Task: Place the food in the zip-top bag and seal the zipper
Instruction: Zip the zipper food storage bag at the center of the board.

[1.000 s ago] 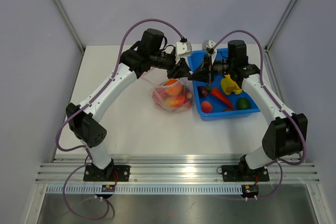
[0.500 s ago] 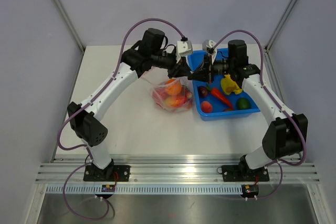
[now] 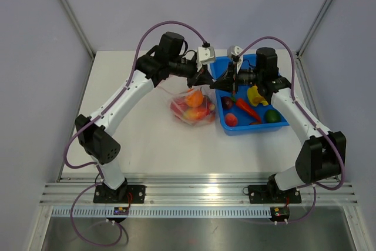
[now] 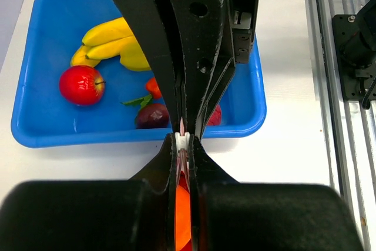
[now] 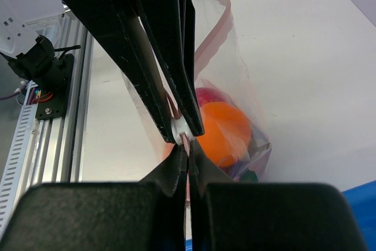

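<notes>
My left gripper moves to the pink zipper's end farthest from the tray, away from my right gripper, and releases the slider next, since the bag's opening gapes.
The zip-top bag hangs upright between my two grippers, left of the tray, with an orange fruit and red food inside. My left gripper is shut on the white slider of the pink zipper. My right gripper is shut on the same pink strip, tip to tip with the left. In the right wrist view my right gripper pinches the strip just below the slider, with the bag and the orange behind. More food lies in the tray: banana, carrot, red apple.
The rigid blue tray stands right of the bag, under the right arm. It also holds a green fruit and a purple one. In the left wrist view the tray shows a banana and an apple.
Both grippers stay pinched on the bag's mouth edge. The right arm has shifted slightly and the bag hangs almost as before.
</notes>
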Available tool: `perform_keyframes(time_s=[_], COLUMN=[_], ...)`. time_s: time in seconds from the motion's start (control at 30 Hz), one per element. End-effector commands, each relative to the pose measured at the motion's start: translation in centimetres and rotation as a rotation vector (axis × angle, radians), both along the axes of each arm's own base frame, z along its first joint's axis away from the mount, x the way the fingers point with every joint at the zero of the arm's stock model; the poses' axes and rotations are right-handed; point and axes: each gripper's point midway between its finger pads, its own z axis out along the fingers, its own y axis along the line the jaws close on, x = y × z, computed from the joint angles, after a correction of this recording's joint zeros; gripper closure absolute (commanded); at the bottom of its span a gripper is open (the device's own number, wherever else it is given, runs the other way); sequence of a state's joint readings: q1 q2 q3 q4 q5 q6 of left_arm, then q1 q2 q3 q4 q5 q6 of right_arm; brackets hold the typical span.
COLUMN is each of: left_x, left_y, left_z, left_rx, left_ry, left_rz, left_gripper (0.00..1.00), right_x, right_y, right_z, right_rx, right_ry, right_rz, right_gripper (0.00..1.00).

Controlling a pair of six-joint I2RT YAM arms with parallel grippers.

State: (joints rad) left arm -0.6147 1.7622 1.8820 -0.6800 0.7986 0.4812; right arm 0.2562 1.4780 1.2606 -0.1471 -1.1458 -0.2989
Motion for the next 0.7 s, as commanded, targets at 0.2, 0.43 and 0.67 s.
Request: perform_keyframes(time_s=[0.2, 0.43, 0.67], left_x=[0.3, 0.9, 1.7], left_y=[4.4, 6.6, 9.4], left_z=[-1.8, -2.4, -3.1], left_rx=[0.065, 0.078, 0.098], left_ry=[0.088, 0.104, 0.106], left_rz=[0.088, 0.147, 0.233], left_gripper=[1.00, 1.00, 1.00], right_x=[2.4, 3.4, 4.6], right_y=[-0.9, -1.9, -3.3], right_z=[4.6, 5.2, 5.7], right_rx=[0.080, 0.101, 0.131], right_ry=[-0.199, -0.211, -0.227], right_rz=[-0.135, -0.215, -0.296], right_gripper=[1.00, 1.00, 1.00])
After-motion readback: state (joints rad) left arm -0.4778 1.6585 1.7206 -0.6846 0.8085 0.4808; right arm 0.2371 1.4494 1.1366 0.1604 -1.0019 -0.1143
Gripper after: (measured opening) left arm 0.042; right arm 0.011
